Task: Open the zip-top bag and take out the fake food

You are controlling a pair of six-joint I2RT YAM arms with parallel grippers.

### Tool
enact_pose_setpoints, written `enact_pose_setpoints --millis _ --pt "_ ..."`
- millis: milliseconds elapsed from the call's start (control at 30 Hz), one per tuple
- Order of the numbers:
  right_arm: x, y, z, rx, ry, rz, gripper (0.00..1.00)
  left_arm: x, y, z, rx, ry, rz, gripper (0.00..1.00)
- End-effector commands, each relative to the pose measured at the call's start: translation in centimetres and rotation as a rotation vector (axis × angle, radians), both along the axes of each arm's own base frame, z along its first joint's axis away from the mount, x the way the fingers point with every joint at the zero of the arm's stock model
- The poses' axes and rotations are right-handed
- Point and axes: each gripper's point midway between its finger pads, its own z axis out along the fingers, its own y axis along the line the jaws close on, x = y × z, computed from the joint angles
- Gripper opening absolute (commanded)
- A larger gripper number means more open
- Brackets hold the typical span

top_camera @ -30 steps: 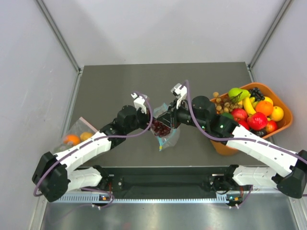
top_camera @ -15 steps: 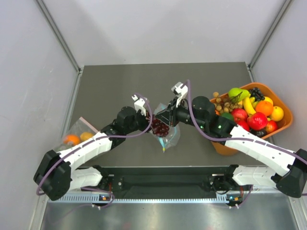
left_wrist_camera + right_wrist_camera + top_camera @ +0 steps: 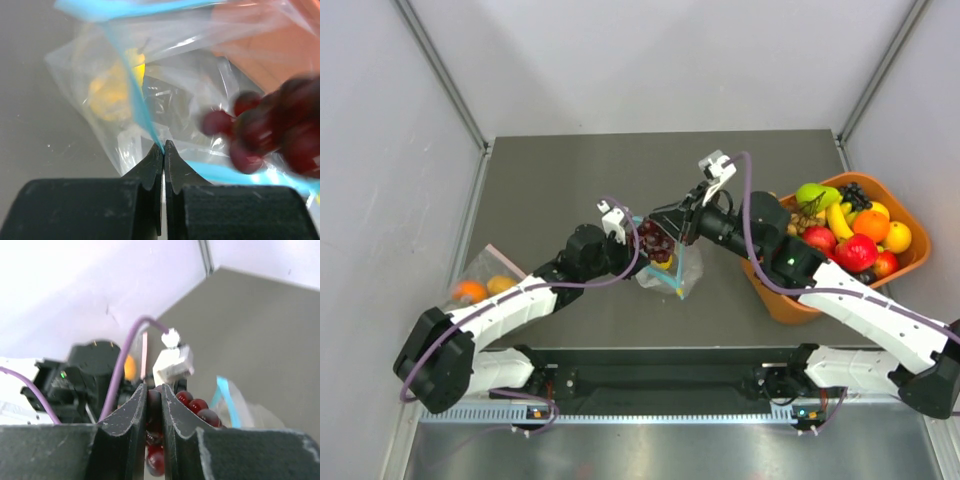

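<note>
I will carry the grape bunch [image 3: 655, 241] to the right in the top view with my right gripper and release it over the basket's far end [image 3: 847, 204], since loose fruit gathers there.
The zip-top bag [image 3: 682, 268] is a clear bag held up at the table's middle. My left gripper [image 3: 163, 145] is shut on its teal zip strip [image 3: 131, 82], and in the top view this gripper [image 3: 633, 250] sits at the bag's left edge. A yellow lemon [image 3: 114, 90] lies inside the bag [image 3: 90, 60]. My right gripper [image 3: 154, 388] is shut on a dark red grape bunch [image 3: 196, 404], part of the fake food. It holds the bunch [image 3: 655, 241] just above the bag's mouth, and the same bunch [image 3: 270, 135] is a blur in the left wrist view.
An orange basket [image 3: 790, 305] full of plastic fruit stands at the table's right edge, under the right arm. A second clear bag [image 3: 480, 285] with a pinkish edge strip and orange fruits lies at the left, beside the left arm.
The right gripper has lifted the grape bunch up and back, out of the bag's mouth. The bag has shifted slightly right and stands more upright. The left gripper keeps its pinch.
</note>
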Motion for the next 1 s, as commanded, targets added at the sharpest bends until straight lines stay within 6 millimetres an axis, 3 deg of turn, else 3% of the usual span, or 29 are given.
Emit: enact_pose_setpoints --millis 0,233,367,500,667,967 --pt "0.0 -1.6 6.8 0.193 -0.135 -0.039 0.02 0.2 -0.6 0.5 -0.043 -0.021 -0.015 0.00" --pt "-1.6 -1.3 7.5 0.193 -0.132 0.045 0.03 1.1 -0.8 1.1 -0.036 -0.038 0.000 0.00" --pt "-1.0 -2.7 7.4 0.156 -0.140 -0.030 0.03 0.9 -1.2 0.9 -0.036 -0.024 -0.020 0.00" --pt "-0.7 -4.6 8.7 0.138 -0.173 -0.092 0.03 0.7 -1.0 0.4 -0.031 -0.011 -0.021 0.00" --pt "0.7 -9.0 10.1 0.106 -0.218 -0.224 0.03 0.4 -0.7 0.3 -0.028 -0.014 -0.016 0.00" --pt "0.7 -18.3 14.6 0.069 -0.329 -0.500 0.03 0.6 -0.9 0.3 -0.021 -0.020 -0.025 0.00"
